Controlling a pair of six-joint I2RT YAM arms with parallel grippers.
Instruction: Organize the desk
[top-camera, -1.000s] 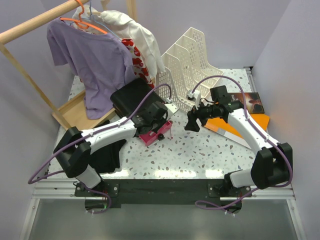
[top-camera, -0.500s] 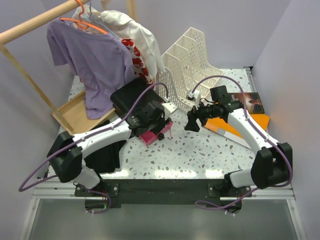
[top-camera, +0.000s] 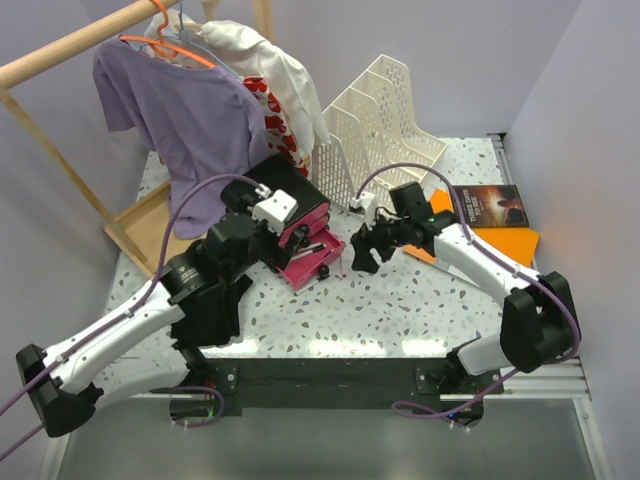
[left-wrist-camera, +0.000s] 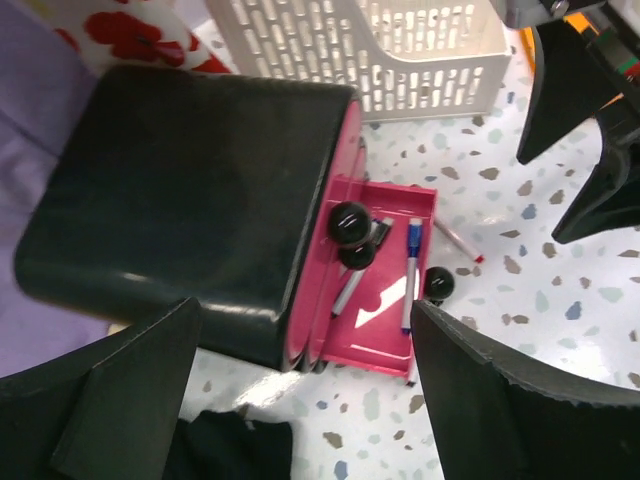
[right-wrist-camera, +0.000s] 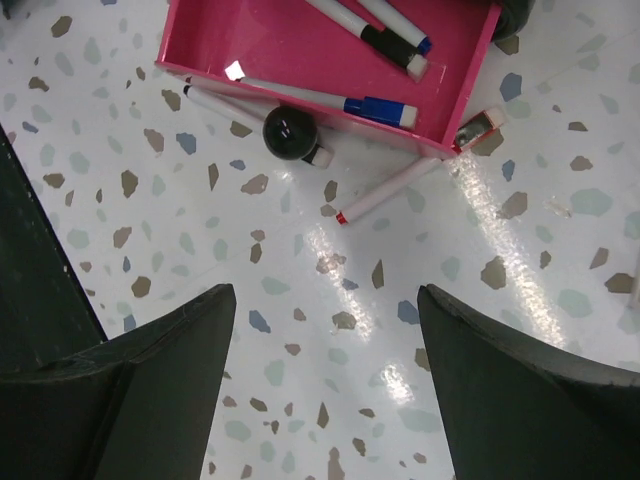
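Observation:
My right gripper is about to go down toward the pink drawer's corner next, turning its fingers across the red-tipped pen (right-wrist-camera: 385, 190), onto the tip end of the pen that lies clear of the drawer.
A black organiser box (left-wrist-camera: 190, 200) lies on the speckled white desk (top-camera: 400, 300) with its pink drawer (left-wrist-camera: 385, 300) pulled out. In the drawer lie a blue-capped marker (left-wrist-camera: 409, 275) and a grey pen (left-wrist-camera: 355, 285). My left gripper (left-wrist-camera: 303, 310) hangs open above the box and drawer, holding nothing; from the top camera the left gripper (top-camera: 250, 238) sits just left of them. My right gripper (right-wrist-camera: 325, 295) is open and empty over bare desk, just right of the pink drawer (right-wrist-camera: 290, 50). A red-tipped pen (right-wrist-camera: 385, 190) and a black knob (right-wrist-camera: 290, 132) lie beside the drawer.
A white mesh file rack (top-camera: 375, 120) stands behind the drawer. An orange folder (top-camera: 500, 240) and a dark book (top-camera: 490, 205) lie at the right. A purple shirt (top-camera: 190, 120) hangs on the wooden rack (top-camera: 150, 215) at the left. Black cloth (top-camera: 215, 310) lies front left.
My left gripper has opened and drawn back up and to the left, away from the pink drawer. My right gripper has shifted left and nearer the drawer, staying open.

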